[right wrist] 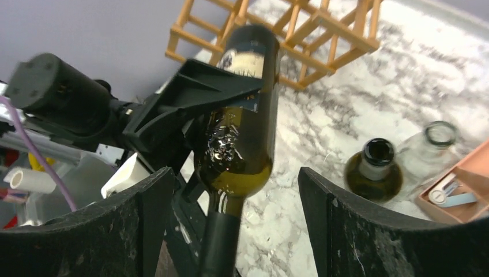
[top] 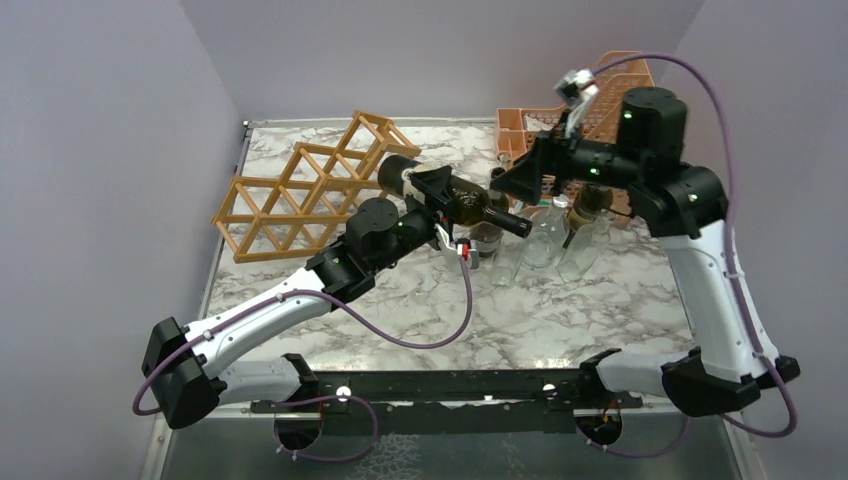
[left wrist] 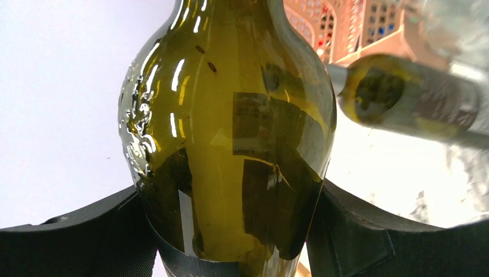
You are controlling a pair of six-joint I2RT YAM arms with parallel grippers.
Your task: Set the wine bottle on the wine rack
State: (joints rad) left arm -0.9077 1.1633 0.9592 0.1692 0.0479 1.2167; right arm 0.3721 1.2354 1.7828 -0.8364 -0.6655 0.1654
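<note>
My left gripper is clear of the bottle's neck, so I should move my right gripper left in the top view, onto the neck by the shoulder (top: 495, 214) (right wrist: 225, 206).
My left gripper (top: 440, 200) is shut on the body of a dark green wine bottle (top: 468, 207) and holds it lying level above the table, its neck pointing right. In the left wrist view the bottle (left wrist: 230, 133) fills the gap between both fingers (left wrist: 369, 236). My right gripper (top: 512, 182) is open, and its fingers (right wrist: 346, 231) are still short of the bottle's neck (right wrist: 222, 242), without touching it. The wooden lattice wine rack (top: 305, 190) lies at the back left, just left of the bottle's base, and also shows in the right wrist view (right wrist: 300, 34).
Several upright bottles (top: 545, 238), clear and green, stand under and right of the held bottle; a green one (right wrist: 375, 170) and a clear one (right wrist: 438, 138) show in the right wrist view. A peach-orange mesh organiser (top: 605, 100) stands at the back right.
</note>
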